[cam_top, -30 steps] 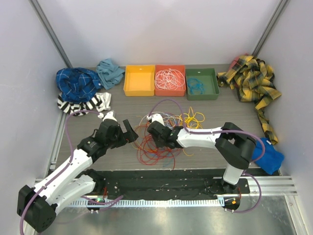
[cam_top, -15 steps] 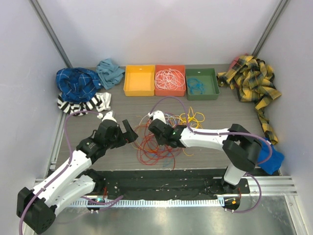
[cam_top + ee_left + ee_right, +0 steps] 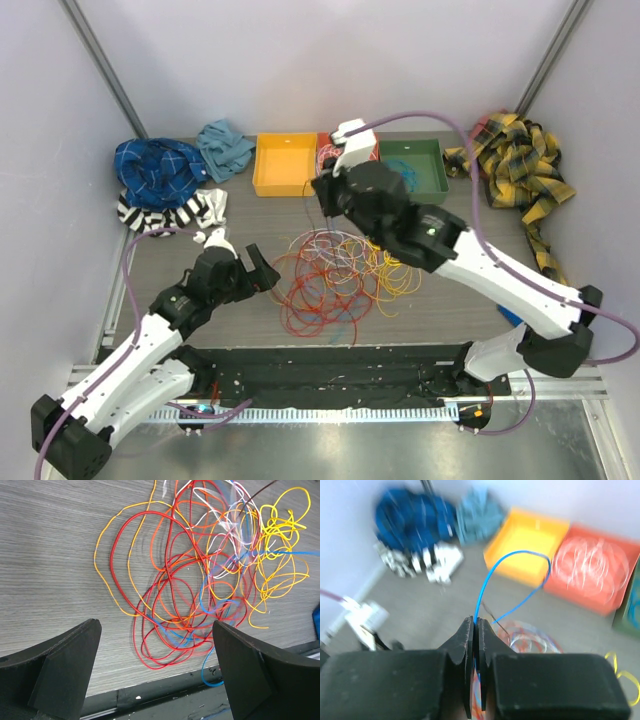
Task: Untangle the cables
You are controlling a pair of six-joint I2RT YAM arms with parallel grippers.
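The right gripper should next go down and to the left in the top view and let go of the blue cable over the tangle's red loops, because the cable still runs among them.
A tangle of red, orange, yellow, white and blue cables lies on the table's middle; it also shows in the left wrist view. My right gripper is raised high above the table in front of the bins. In the right wrist view it is shut on a thin blue cable that loops up from the closed jaws. My left gripper is open and empty, low at the tangle's left edge, with the red loops beyond its fingers.
Yellow bin, red bin with pale cables and green bin with a blue cable stand at the back. Blue plaid cloth, teal cloth and striped cloth lie back left, yellow plaid cloth back right.
My right arm has lifted from the tangle, up and toward the bins, with the blue cable in its jaws. The tangle covers about the same area as before. The left arm has barely moved.
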